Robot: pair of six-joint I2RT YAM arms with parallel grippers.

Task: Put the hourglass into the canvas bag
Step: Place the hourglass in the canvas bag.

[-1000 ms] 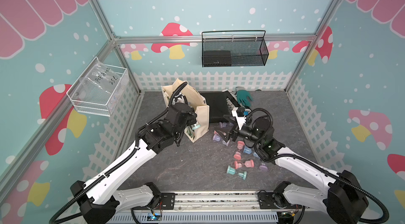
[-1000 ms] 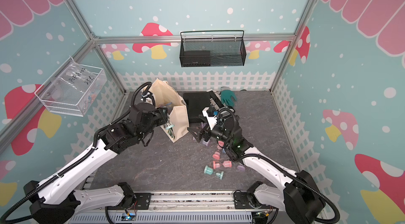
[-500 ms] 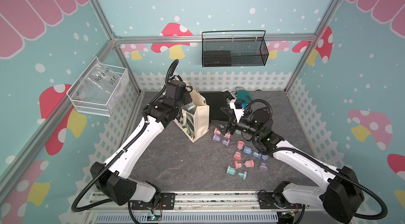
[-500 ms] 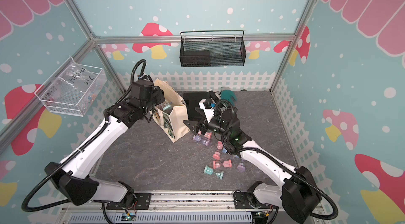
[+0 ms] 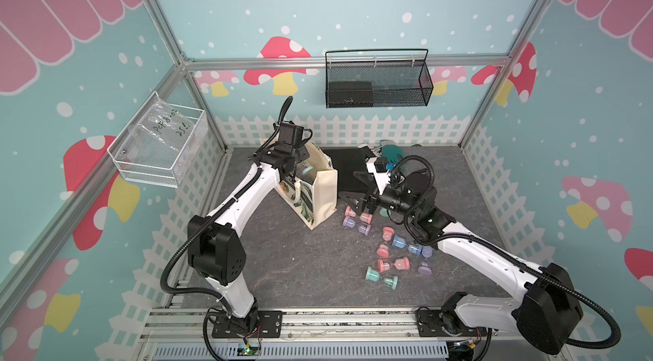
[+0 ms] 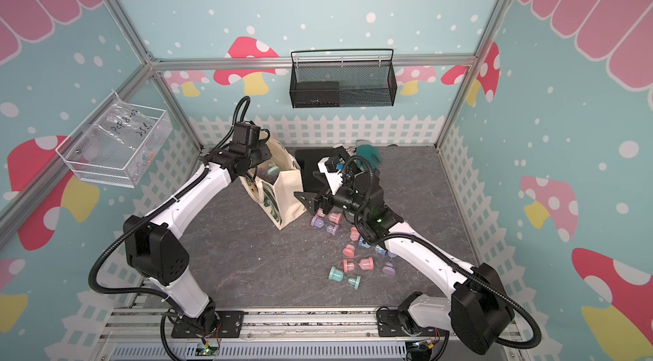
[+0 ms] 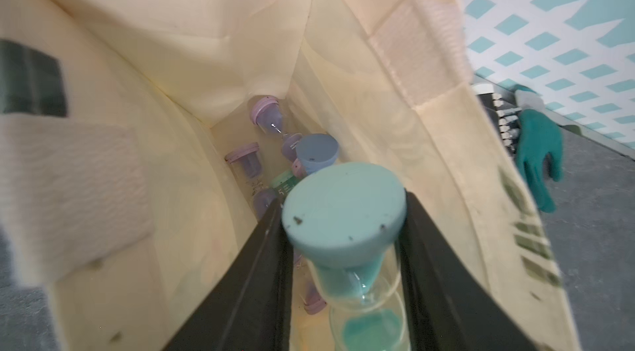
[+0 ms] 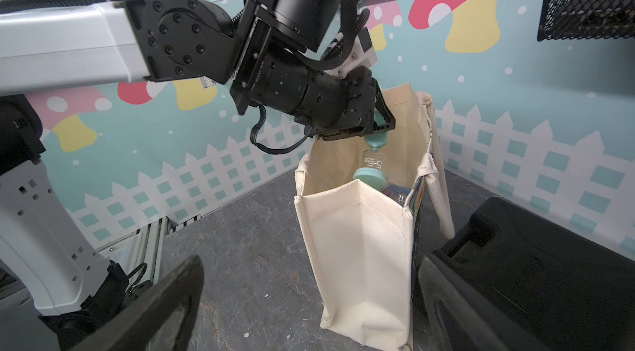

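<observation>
The bottom of the bag with its purple hourglasses is below my left gripper. My left gripper should lower the teal hourglass (image 6: 272,169) deeper between the cream sides of the bag and let go of it there.
The cream canvas bag (image 5: 323,196) (image 6: 289,200) (image 8: 357,239) stands upright at the back left of the floor, its mouth open. My left gripper (image 5: 300,164) (image 7: 343,263) (image 8: 379,127) is over that mouth, shut on a teal hourglass (image 7: 343,215) (image 8: 372,160) (image 6: 272,169) that hangs upright, its lower end inside the bag. Several purple and blue hourglasses (image 7: 271,119) lie on the bag's bottom. My right gripper (image 5: 353,187) (image 6: 311,186) (image 8: 309,291) is open and holds nothing, high beside the bag's right end.
Several loose hourglasses (image 5: 392,263) (image 6: 358,264) lie scattered on the floor right of the bag. A flat black case (image 5: 348,168) (image 8: 536,263) lies to the right of it, a green glove (image 5: 392,152) by the back fence. A black wire basket (image 5: 378,83) and a white wire basket (image 5: 159,143) hang on the walls.
My left arm has risen from in front of the bag and carried the teal hourglass over the bag's mouth. The right gripper has risen slightly, still open.
</observation>
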